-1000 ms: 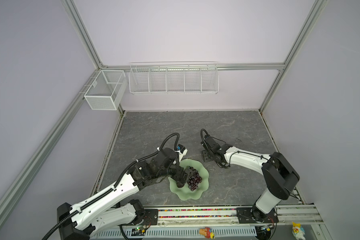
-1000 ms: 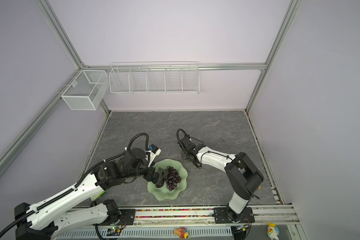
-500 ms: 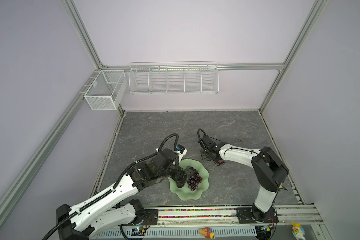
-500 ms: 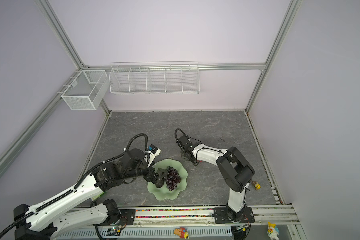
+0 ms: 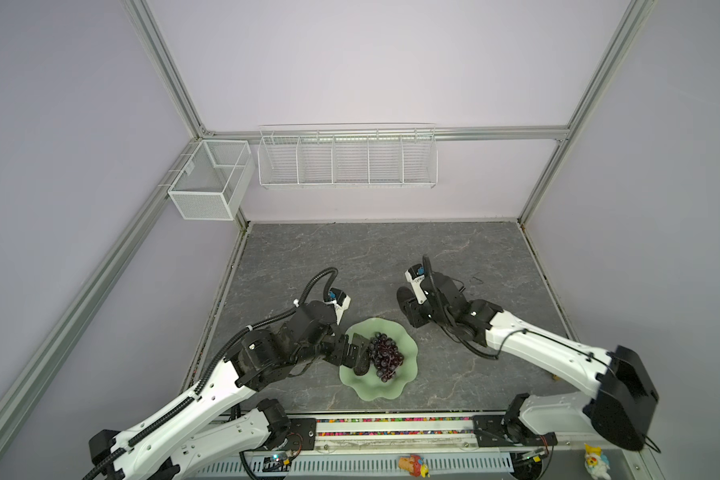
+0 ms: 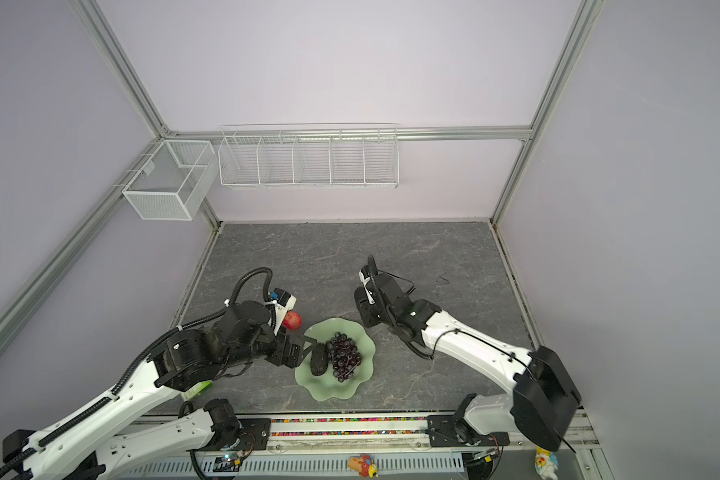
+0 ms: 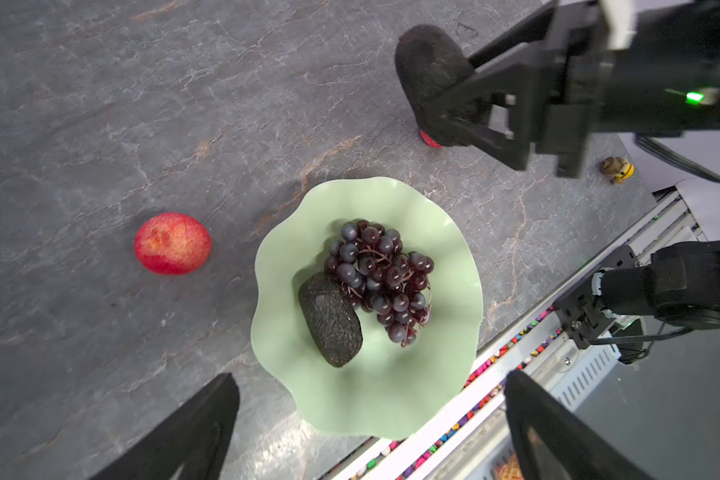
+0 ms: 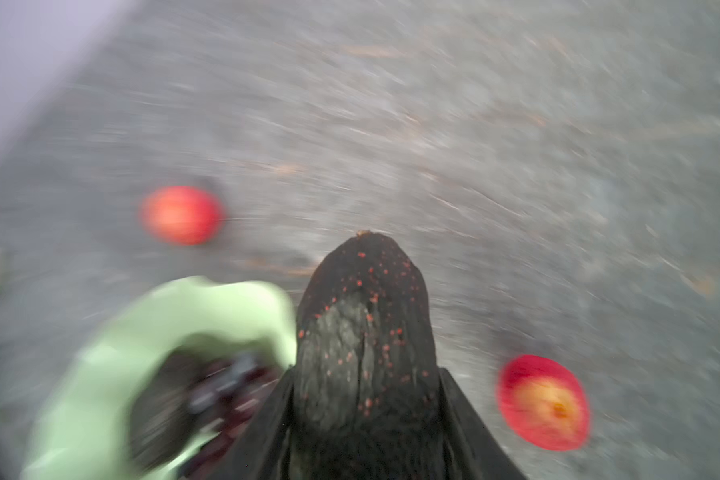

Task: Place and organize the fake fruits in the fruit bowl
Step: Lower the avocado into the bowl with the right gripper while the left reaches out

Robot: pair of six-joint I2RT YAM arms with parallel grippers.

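Note:
The second avocado goes back and down over the bowl's near side for my right gripper to release next, since the grapes (image 5: 385, 357) and black avocado leave that side bare.
The pale green fruit bowl (image 5: 391, 390) (image 6: 333, 392) (image 7: 375, 395) holds the purple grapes (image 5: 385, 357) (image 7: 381, 278) and a black avocado (image 6: 319, 361) (image 7: 331, 320). My left gripper (image 5: 352, 353) (image 7: 368, 384) hangs open over the bowl's left edge, holding nothing. Beyond the bowl, my right gripper (image 5: 410, 305) (image 8: 364, 395) is shut on the second avocado (image 5: 404, 296) (image 7: 429, 66) (image 8: 364, 324). One red apple (image 6: 292, 320) (image 7: 172, 243) (image 8: 181, 215) lies on the table left of the bowl. The other apple (image 7: 430, 139) (image 8: 543, 402) lies under the right gripper, mostly hidden.
Two white wire baskets (image 5: 347, 160) (image 5: 208, 183) hang on the back and left walls. A small yellow toy (image 7: 616, 168) sits on the table at the right. Toy figures (image 5: 412, 457) (image 5: 595, 455) stand beyond the front rail (image 5: 391, 432).
My right gripper has closed on the avocado, and its arm has shifted, the elbow swinging out to the right. The right wrist view is blurred by motion. The left arm has drawn back slightly to the left.

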